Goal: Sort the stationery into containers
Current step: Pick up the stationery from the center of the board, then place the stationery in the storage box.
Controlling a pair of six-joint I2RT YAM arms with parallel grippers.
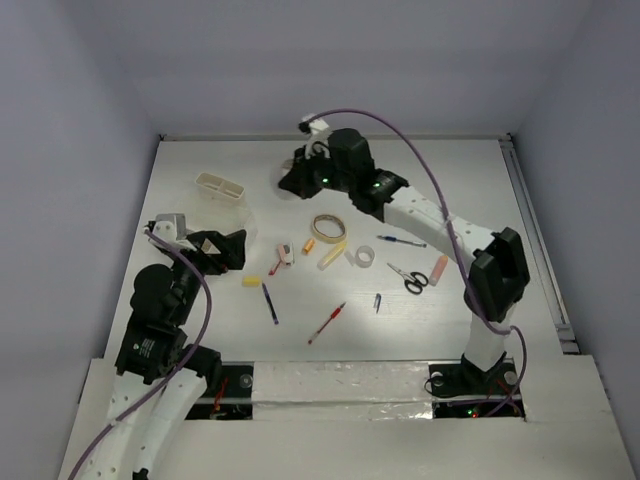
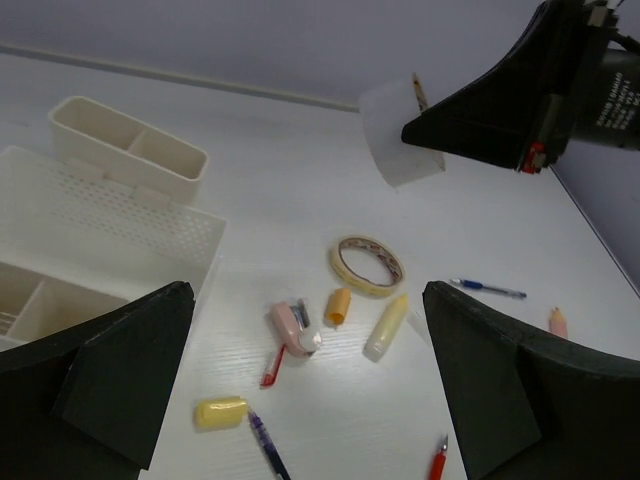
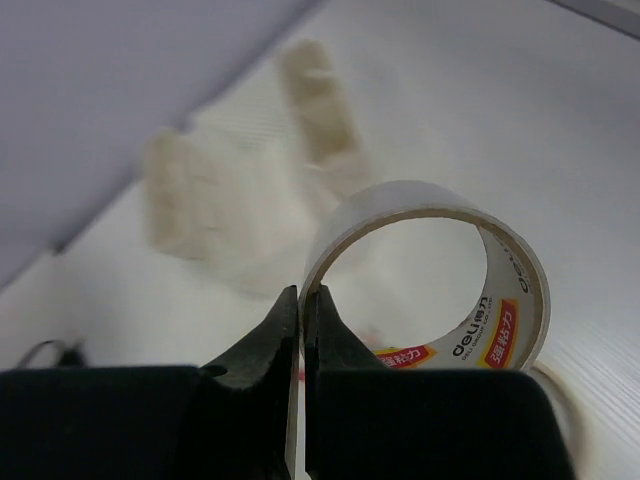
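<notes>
The right gripper brings the clear tape roll to the left in the top view next, over the whitish box's wide middle, as the box's middle stands empty.
My right gripper (image 1: 291, 184) is shut on the wall of a clear tape roll (image 3: 440, 270) and holds it above the table at the back; the roll also shows in the left wrist view (image 2: 400, 140). A beige two-compartment box (image 1: 222, 187) and a whitish perforated divided box (image 2: 100, 220) stand at the left. My left gripper (image 1: 228, 250) is open and empty beside the whitish box, above a pink item (image 2: 290, 325). A beige tape roll (image 1: 328, 227), a greyish tape roll (image 1: 361, 258), scissors (image 1: 408, 278), a blue pen (image 1: 402, 241) and a red pen (image 1: 328, 322) lie on the table.
An orange cap (image 2: 339, 305), a cream tube (image 2: 388, 325), a yellow bit (image 2: 220, 411), a purple pen (image 2: 265, 445) and a pink bit (image 1: 439, 270) lie loose mid-table. The right arm (image 1: 420, 210) spans the table's right half.
</notes>
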